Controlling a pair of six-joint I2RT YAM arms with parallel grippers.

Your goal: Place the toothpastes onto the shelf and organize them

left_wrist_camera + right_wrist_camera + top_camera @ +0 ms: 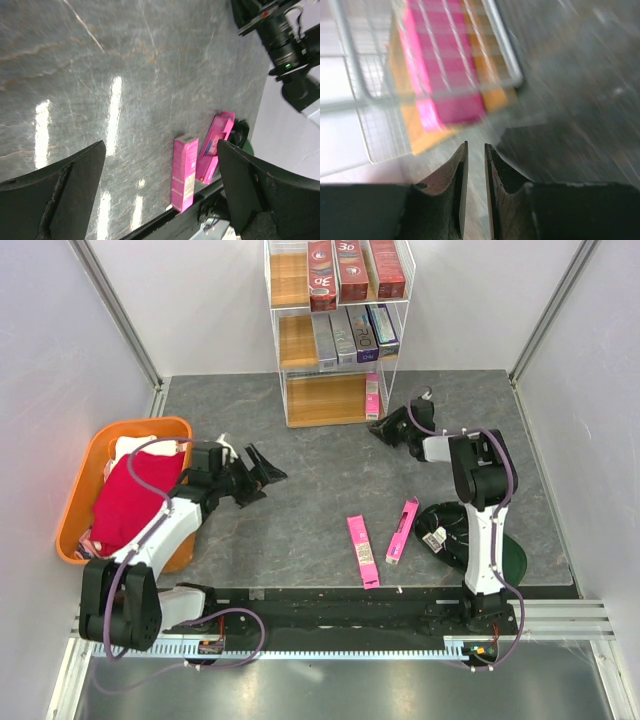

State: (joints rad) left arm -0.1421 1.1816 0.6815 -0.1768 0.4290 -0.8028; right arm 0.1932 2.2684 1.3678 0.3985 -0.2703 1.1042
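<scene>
The bottom level of the shelf has room, so the robot's left gripper will next move toward the right in the top view and go down onto the far end of the nearer pink toothpaste (356,523) (186,140).
The white wire shelf (325,400) stands at the back. Its top tier holds three red toothpastes (345,270), and its middle tier holds silver and purple ones (352,336). A pink toothpaste (372,397) lies at the right of the bottom tier and shows blurred in the right wrist view (447,75). Two pink toothpastes (362,550) (402,530) lie on the table near the front; the left wrist view shows them too (185,172) (215,147). My left gripper (262,475) (161,150) is open and empty over the table's left. My right gripper (385,428) (475,146) is almost shut and empty, just outside the shelf's front right corner.
An orange tub (160,426) with a red cloth (135,502) sits at the left edge beside my left arm. A dark green round object (448,532) lies by my right arm's base. Grey walls close in both sides.
</scene>
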